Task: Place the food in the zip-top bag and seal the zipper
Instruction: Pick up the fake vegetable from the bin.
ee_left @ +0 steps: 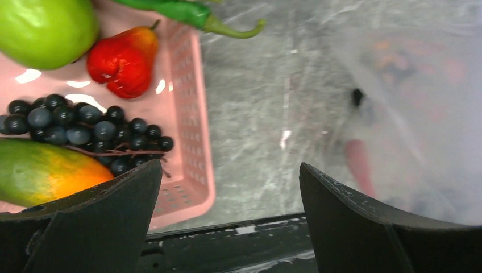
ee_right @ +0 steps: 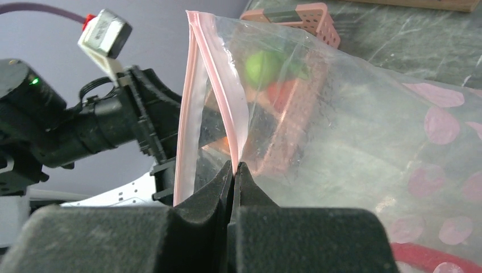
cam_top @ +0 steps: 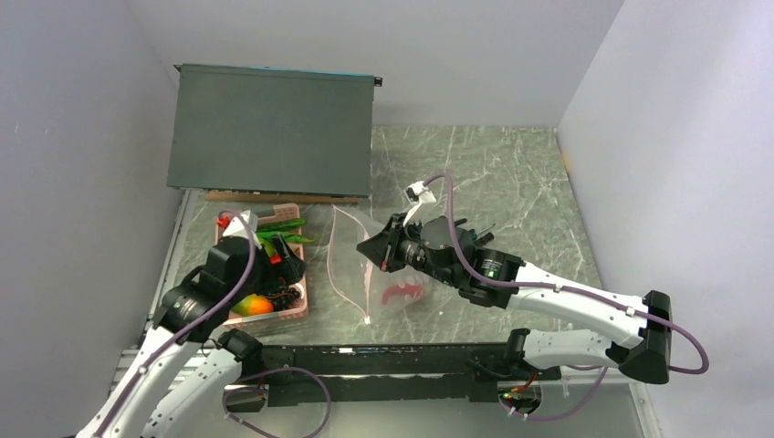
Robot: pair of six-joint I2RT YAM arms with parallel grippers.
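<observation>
The green pods' stem ends reach the basket's edge clear of the fruit (ee_left: 125,60), so the left gripper should next turn and move outward and down onto one of them.
The food lies in a pink basket (ee_left: 200,102): green apple (ee_left: 45,25), red-orange fruit (ee_left: 125,60), grape bunch (ee_left: 85,128), mango (ee_left: 45,170) and a long green pod (ee_left: 193,14). My left gripper (ee_left: 230,170) is open and empty, hovering over the basket's near right corner (cam_top: 290,274). My right gripper (ee_right: 234,166) is shut on the zipper (ee_right: 219,74), the pink strip at the bag's mouth. It holds the clear zip-top bag (ee_right: 352,119) up with the mouth open toward the basket. In the top view the bag (cam_top: 360,260) stands between the arms, its red mark (cam_top: 406,294) low.
A dark grey box (cam_top: 274,128) stands at the back left, behind the basket (cam_top: 301,310). A black rail (cam_top: 392,356) runs along the table's near edge. White walls close in on both sides. The left arm shows beyond the bag in the right wrist view (ee_right: 85,131).
</observation>
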